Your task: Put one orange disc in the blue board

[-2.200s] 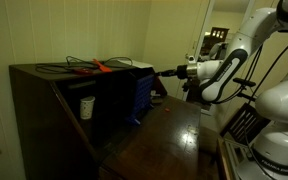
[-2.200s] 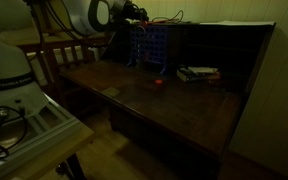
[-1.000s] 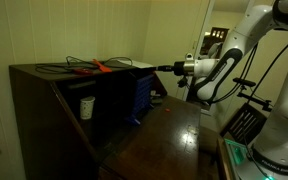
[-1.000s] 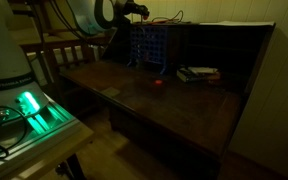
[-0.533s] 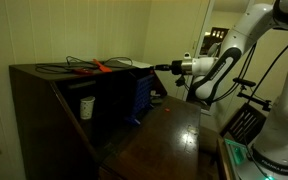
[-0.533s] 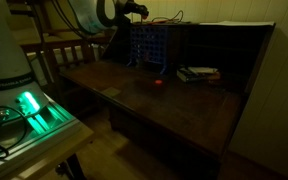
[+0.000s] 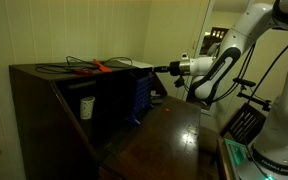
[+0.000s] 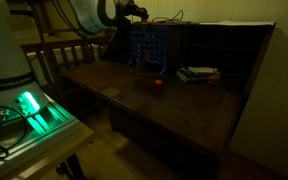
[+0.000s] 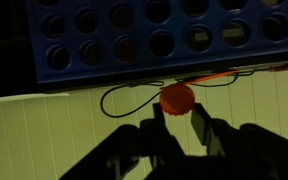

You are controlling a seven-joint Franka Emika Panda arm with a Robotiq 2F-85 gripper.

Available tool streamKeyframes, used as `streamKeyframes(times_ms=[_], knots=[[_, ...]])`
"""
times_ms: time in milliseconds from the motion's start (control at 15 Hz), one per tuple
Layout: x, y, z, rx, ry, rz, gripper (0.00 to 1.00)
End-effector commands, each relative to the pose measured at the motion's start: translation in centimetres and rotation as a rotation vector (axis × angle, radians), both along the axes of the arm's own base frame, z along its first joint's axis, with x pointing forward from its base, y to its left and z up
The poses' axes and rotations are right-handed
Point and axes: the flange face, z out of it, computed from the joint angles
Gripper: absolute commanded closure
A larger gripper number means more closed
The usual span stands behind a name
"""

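My gripper is holding the orange disc, which still shows clear of the blue board's top edge. I will lower my gripper a little onto that edge and let go of the disc there.
In the wrist view my gripper is shut on an orange disc, pinched by its lower edge between the two fingertips. The blue board with its rows of round holes fills the top of that view, just beyond the disc. In both exterior views the gripper hovers level with the board's top edge; the board stands upright on the desk beside the dark cabinet. Another orange disc lies flat on the desk in front of the board.
A dark wooden cabinet carries black cables and a long orange-red tool on top. A white cup sits on its shelf. Flat books lie on the desk by the back wall. A wooden chair stands behind the arm.
Since 2.2 s ago the gripper has risen slightly and moved a little sideways near the board's top edge. In the last half second almost nothing moved.
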Motion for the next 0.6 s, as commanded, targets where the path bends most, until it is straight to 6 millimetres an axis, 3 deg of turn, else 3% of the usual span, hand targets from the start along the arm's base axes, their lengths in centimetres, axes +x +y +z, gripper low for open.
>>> streamKeyframes(times_ms=[0, 533], knots=[[0.9, -0.4, -0.2, 0.005, 0.008, -0.016, 0.92], [2.0, -0.5, -0.7, -0.008, 0.004, -0.007, 0.92]])
